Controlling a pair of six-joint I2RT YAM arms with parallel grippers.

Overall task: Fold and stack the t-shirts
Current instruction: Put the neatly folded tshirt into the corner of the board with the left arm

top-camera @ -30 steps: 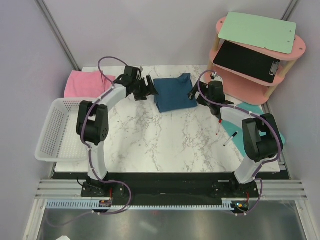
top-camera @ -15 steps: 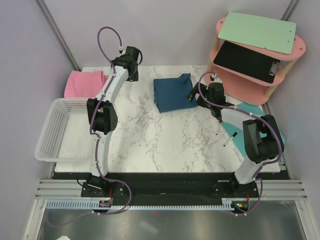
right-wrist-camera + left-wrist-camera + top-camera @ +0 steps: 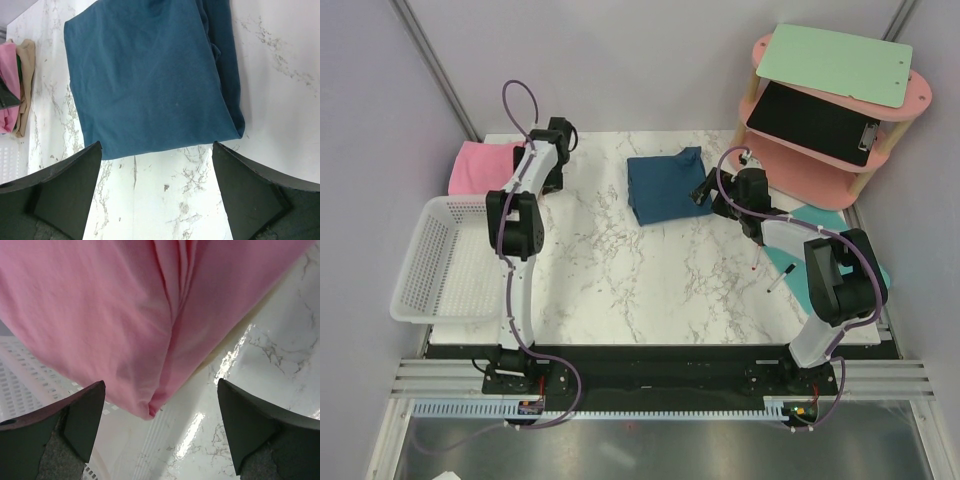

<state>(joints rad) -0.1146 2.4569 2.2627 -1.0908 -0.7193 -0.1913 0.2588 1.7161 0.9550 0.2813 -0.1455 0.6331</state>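
Observation:
I need to move my left gripper down onto the pink t-shirt's corner (image 3: pixel 145 399) beside the basket and close it, since that corner is below it, between its open fingers.
The dark teal t-shirt (image 3: pixel 665 187) lies folded at the back middle of the marble table. It fills the upper part of the right wrist view (image 3: pixel 150 75). My right gripper (image 3: pixel 704 192) (image 3: pixel 157 195) is open and empty, just off the shirt's right edge. The pink t-shirt (image 3: pixel 482 165) lies folded at the back left corner and fills the top of the left wrist view (image 3: pixel 125 315). My left gripper (image 3: pixel 544 180) (image 3: pixel 160 430) is open and empty at the pink shirt's near right corner, not touching it.
A white mesh basket (image 3: pixel 420 265) stands at the left, its rim close under the pink shirt (image 3: pixel 20 390). A pink shelf (image 3: pixel 833 189) with clipboards stands at the back right. A turquoise mat (image 3: pixel 825 215) peeks out beside it. A pen (image 3: pixel 782 277) lies near the right arm.
My left arm has swung left from the teal shirt's left edge to the pink shirt. The teal shirt lies free. My right gripper has barely moved.

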